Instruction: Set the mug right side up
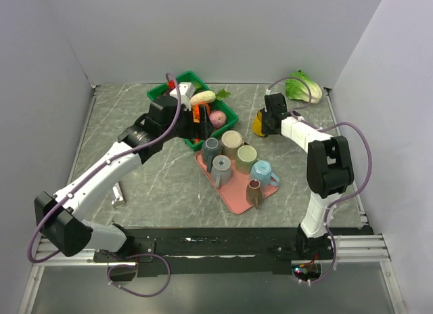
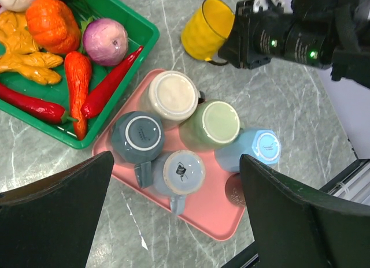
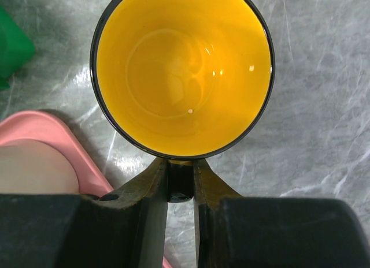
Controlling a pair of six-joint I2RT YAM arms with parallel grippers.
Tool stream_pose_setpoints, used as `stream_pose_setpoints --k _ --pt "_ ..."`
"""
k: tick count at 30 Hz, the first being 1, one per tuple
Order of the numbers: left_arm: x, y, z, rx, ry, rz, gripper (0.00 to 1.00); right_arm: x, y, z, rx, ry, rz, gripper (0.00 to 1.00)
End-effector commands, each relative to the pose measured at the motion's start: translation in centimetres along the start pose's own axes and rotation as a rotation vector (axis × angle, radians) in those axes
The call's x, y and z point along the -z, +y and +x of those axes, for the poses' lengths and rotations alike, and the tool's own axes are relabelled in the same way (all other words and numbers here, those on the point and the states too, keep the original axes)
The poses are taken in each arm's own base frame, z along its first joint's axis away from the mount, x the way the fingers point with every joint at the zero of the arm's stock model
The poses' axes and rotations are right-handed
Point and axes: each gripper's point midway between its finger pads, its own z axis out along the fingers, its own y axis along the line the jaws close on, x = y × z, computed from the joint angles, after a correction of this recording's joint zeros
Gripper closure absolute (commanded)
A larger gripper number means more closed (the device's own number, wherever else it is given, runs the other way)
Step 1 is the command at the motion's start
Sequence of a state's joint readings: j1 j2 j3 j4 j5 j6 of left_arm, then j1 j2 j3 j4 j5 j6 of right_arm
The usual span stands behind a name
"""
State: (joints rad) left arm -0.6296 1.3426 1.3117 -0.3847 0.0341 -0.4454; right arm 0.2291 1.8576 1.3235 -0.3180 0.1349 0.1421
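Observation:
My left gripper moves down and back onto the handle of the logo-marked gray mug [image 1: 218, 181] [image 2: 177, 204] next, since that handle lies below and back from its fingers.
The yellow mug [image 3: 184, 71] has a dark rim, and its mouth faces the right wrist camera, showing an empty inside. My right gripper [image 3: 181, 170] is shut on the mug's handle, which is pinched between the two fingers. From above, the mug [image 1: 260, 122] is behind the pink tray [image 1: 233, 195], over the marble table. In the left wrist view the mug [image 2: 207, 30] looks slightly tilted. My left gripper [image 2: 176, 158] hangs open and empty above the tray.
Several mugs stand upside down on the pink tray [image 2: 214, 213], among them a cream one [image 2: 172, 93], a green one [image 2: 215, 122] and a light blue one [image 2: 260, 148]. A green basket [image 2: 144, 31] of vegetables lies behind. A cabbage [image 1: 303, 87] sits at the back right.

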Motion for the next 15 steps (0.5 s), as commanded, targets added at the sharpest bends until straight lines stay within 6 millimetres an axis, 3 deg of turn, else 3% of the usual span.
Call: stream_pose_setpoints --k 1,3,4,6,9,15 --pt "-0.4 -0.2 0.3 -0.011 0.009 0.025 0.04 0.0 -0.5 -3.6 -0.022 -0.069 0.042 1.00" --pt "-0.6 -0.3 0.3 -0.012 0.015 0.030 0.04 -0.1 -0.5 -3.3 -0.019 -0.062 0.044 0.99" --pt "-0.8 -0.2 0.5 -0.012 0.024 0.029 0.04 -0.1 -0.7 -3.2 -0.019 -0.061 0.054 0.94" --pt "-1.1 -0.1 0.9 -0.018 0.035 0.026 0.04 0.2 -0.6 -3.2 -0.019 -0.065 0.052 0.74" --pt "-1.6 0.3 2.1 -0.022 0.063 0.027 0.04 0.6 -0.3 -3.1 -0.023 -0.074 0.039 0.54" --pt "-2.4 1.4 4.8 -0.032 0.122 0.013 0.04 1.6 0.2 -3.4 -0.050 -0.094 0.005 0.41"
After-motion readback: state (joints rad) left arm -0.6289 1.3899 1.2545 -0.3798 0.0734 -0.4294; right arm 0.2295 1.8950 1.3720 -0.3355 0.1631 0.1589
